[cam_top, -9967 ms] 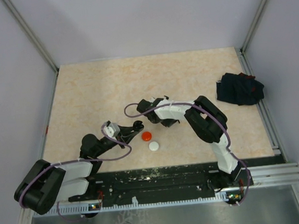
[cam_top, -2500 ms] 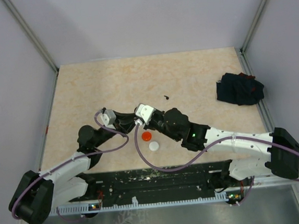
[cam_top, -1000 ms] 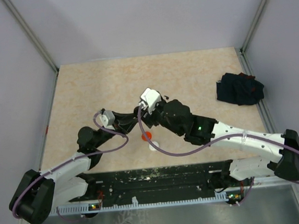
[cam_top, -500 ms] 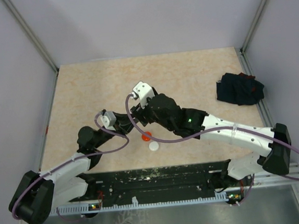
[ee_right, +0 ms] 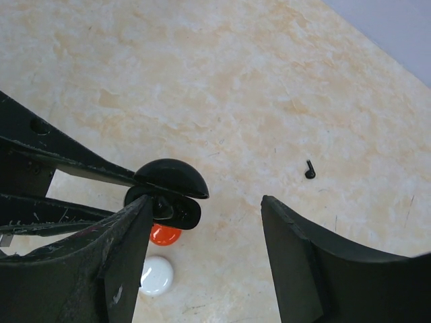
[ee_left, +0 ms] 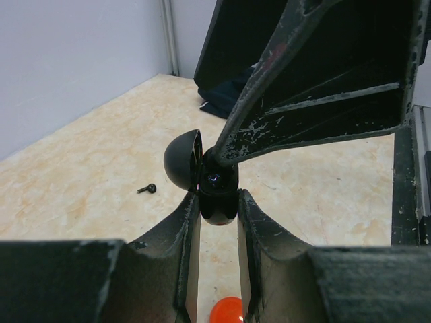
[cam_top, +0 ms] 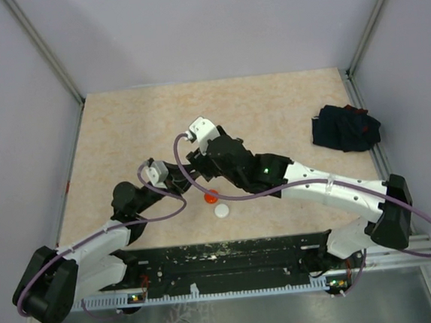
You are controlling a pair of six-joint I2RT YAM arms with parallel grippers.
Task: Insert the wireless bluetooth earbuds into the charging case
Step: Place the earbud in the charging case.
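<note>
My right gripper goes to the right in its wrist view and down onto the earbud's rounded head (ee_right: pixel 310 173) next, since that lies below it, outside the case (ee_right: pixel 168 192).
My left gripper (ee_left: pixel 217 204) is shut on the lower half of a small black charging case (ee_left: pixel 217 196), held above the table with its domed lid (ee_left: pixel 180 165) swung open. Something dark and glossy sits in the case's body; I cannot tell what it is. My right gripper (ee_right: pixel 205 202) hangs open over the case (ee_right: pixel 168 192), empty, one fingertip (ee_left: pixel 222 149) resting at the case's opening. One black earbud (ee_right: pixel 309 170) lies loose on the table beyond the case, also seen as a small stemmed earbud (ee_left: pixel 147 189) in the left wrist view. In the top view the right arm covers the case.
A red disc (cam_top: pixel 211 197) and a white disc (cam_top: pixel 221 211) lie on the table just below the held case. A dark navy cloth bundle (cam_top: pixel 345 127) sits at the right edge. Metal rails run along the table's sides.
The right arm has swung left and settled over the case, its jaws a little wider than a second ago. The left arm and the case have risen.
</note>
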